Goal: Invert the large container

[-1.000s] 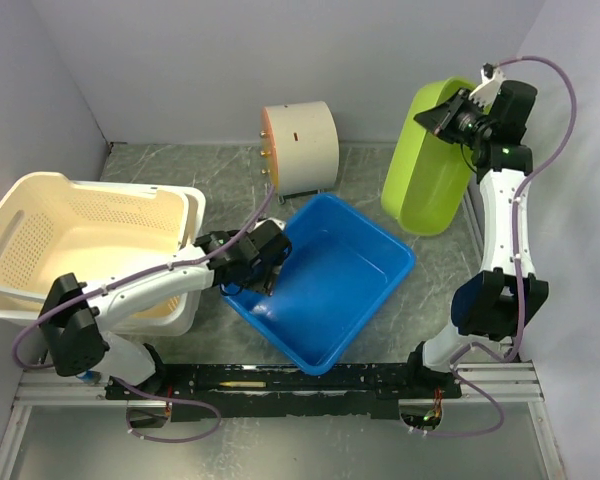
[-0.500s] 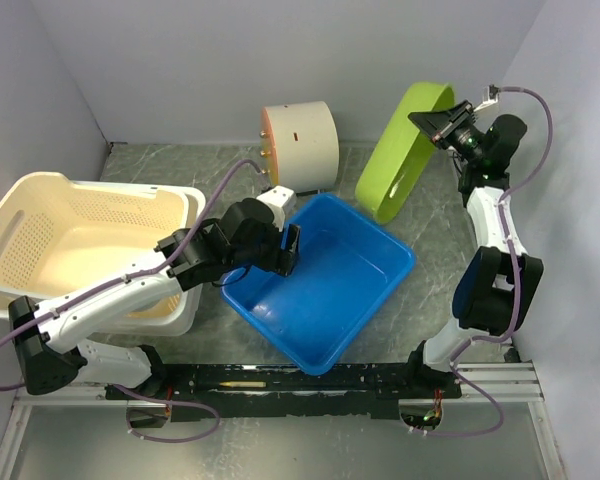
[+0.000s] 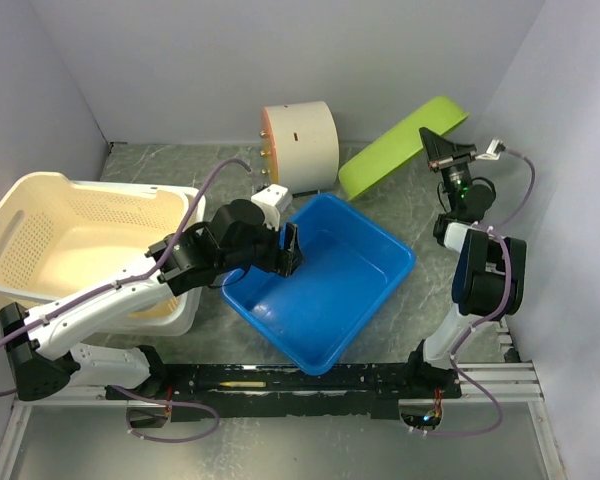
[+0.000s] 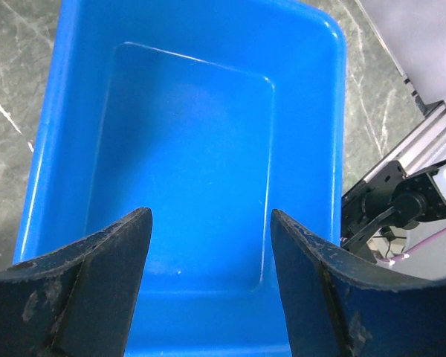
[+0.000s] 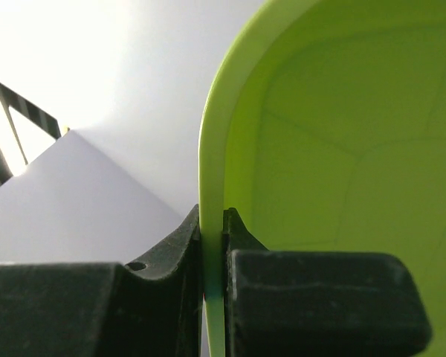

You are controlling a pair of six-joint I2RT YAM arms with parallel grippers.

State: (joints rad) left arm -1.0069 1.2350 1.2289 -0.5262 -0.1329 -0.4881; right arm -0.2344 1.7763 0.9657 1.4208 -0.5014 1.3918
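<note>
The lime green tub's raised end will next go down and back with my right gripper, which will then let go of the tub's rim, because the open tabletop beyond the blue tub is below.
A lime green tub (image 3: 395,150) is held off the table at the back right, tilted on its side with a side wall facing up and its low end near the cream cylinder. My right gripper (image 3: 442,150) is shut on its rim; in the right wrist view the fingers (image 5: 212,223) pinch the thin green edge (image 5: 342,111). A blue tub (image 3: 330,280) sits open side up in the middle of the table. My left gripper (image 3: 292,250) is open and empty just above its left rim, looking down into the empty blue inside (image 4: 193,134) between its jaws (image 4: 210,223).
A large cream laundry basket (image 3: 80,230) stands at the left, with the left arm lying across its near corner. A cream cylinder (image 3: 300,147) lies on its side at the back centre. Grey walls close the back and sides. The mounting rail (image 3: 310,380) runs along the front.
The right gripper has swung the green tub, tilted on its side, toward the left. The left gripper rose off the blue tub's rim and opened.
</note>
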